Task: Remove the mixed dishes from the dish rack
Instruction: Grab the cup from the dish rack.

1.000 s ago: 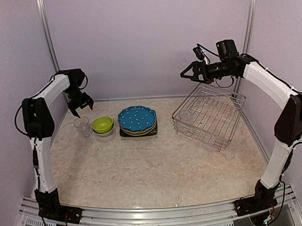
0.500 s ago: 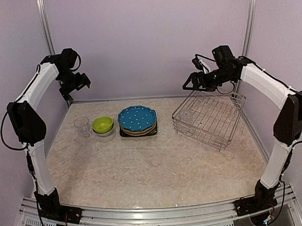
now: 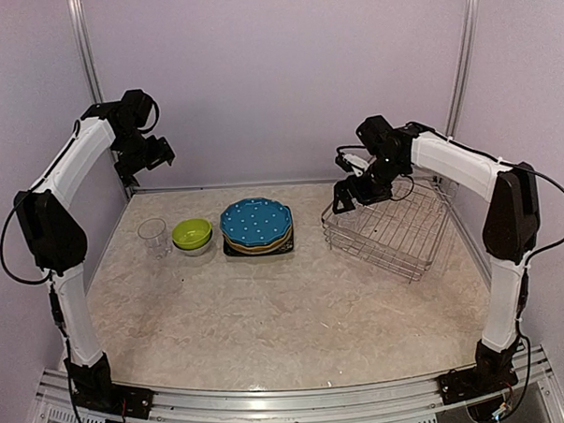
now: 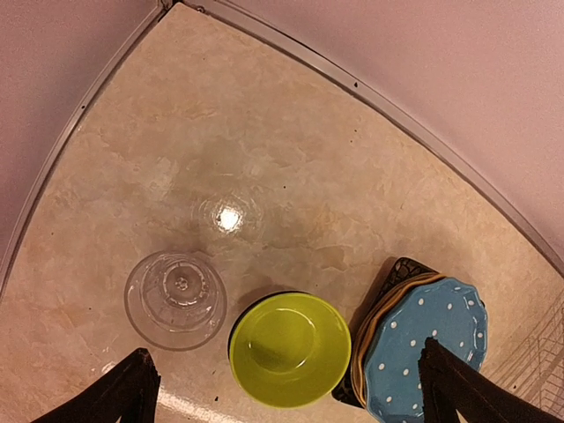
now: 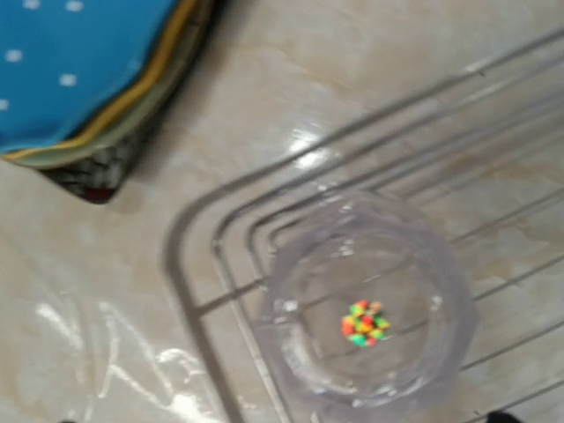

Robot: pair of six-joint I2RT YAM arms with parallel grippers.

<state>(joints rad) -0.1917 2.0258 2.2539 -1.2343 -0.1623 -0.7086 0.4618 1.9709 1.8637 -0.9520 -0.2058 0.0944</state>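
Note:
My right gripper lowers its open fingers from above around the clear glass next and closes, because the rack's corner wires run close along the glass's sides.
The silver wire dish rack stands at the right, its far side tilted up. One clear glass stands upside down in its near-left corner. My right gripper hangs open just above that glass, its fingertips barely showing at the bottom of the right wrist view. On the table at the left stand the other clear glass, the lime-green bowl, and a plate stack with the blue white-dotted plate on top and the black square plate at the bottom. My left gripper is open and empty, high at the back left.
The lime-green bowl sits in a paler bowl. A yellow plate edge shows under the blue one. Walls close the back and both sides. The plate stack lies a short way left of the rack's corner.
My right gripper has come almost straight down over the glass in the rack's corner. My left gripper has risen away from the glass on the table.

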